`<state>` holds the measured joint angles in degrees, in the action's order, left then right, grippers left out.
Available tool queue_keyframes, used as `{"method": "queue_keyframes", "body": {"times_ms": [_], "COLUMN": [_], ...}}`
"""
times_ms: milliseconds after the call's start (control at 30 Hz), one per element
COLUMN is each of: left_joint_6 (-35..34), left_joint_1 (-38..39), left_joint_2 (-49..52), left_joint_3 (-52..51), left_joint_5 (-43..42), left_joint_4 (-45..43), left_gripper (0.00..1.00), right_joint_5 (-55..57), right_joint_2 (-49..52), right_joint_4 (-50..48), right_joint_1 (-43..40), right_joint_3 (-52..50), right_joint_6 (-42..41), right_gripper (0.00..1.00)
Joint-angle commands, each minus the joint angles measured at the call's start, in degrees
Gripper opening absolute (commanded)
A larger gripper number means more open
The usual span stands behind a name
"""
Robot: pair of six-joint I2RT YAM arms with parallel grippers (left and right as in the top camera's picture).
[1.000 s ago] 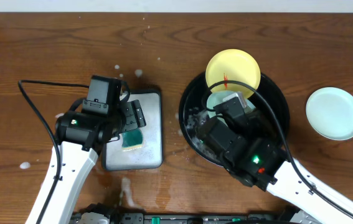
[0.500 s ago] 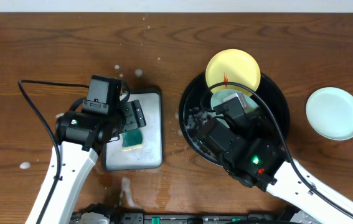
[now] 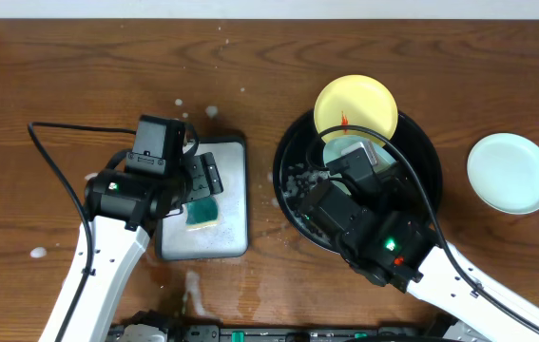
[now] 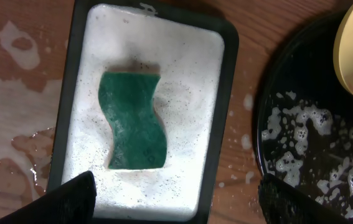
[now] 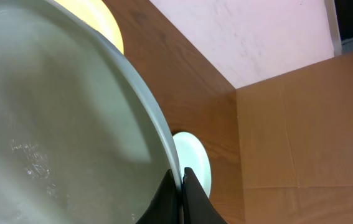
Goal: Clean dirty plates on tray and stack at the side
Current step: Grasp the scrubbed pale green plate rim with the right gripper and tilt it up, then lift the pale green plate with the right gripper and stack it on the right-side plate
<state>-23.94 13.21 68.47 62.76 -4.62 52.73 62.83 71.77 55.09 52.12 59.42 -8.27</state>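
I need to swing my right gripper to its right in the overhead view, lower the matching plate onto the second mint-blue plate (image 3: 510, 173) (image 5: 195, 158) and release.
My right gripper (image 5: 182, 176) is shut on the rim of a pale mint-blue plate (image 5: 51, 124), which it holds tilted over the black tray (image 3: 428, 152). Most of this plate (image 3: 338, 152) is hidden under the arm in the overhead view. A pale yellow plate (image 3: 356, 106) with a red smear rests on the tray's far rim. A second mint-blue plate (image 3: 510, 172) lies on the table to the right of the tray. My left gripper (image 4: 179, 205) stands wide open above the near end of the white sponge dish (image 4: 216, 74), with nothing between its fingers.
A green sponge (image 4: 132, 121) lies in foam in the black-rimmed dish. Soap suds spot the tray floor (image 4: 301, 134), and wet patches lie on the wooden table (image 4: 14, 106) left of the dish. A cardboard box (image 5: 307, 124) stands past the table's right end.
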Motion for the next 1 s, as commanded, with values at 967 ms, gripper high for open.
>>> {"method": "queue_keyframes", "body": {"times_ms": [967], "left_joint_6": [0.3], "left_joint_1": [-0.2], "left_joint_2": [0.0], "left_joint_3": [0.5], "left_joint_5": [-0.3], "left_joint_4": [0.3], "left_gripper": [0.84], "right_joint_5": [2.3], "right_joint_2": [-0.6], "right_joint_4": [0.0], "right_joint_1": [0.5], "right_joint_3": [0.3], "right_joint_6": [-1.3], "right_gripper": [0.01]}}
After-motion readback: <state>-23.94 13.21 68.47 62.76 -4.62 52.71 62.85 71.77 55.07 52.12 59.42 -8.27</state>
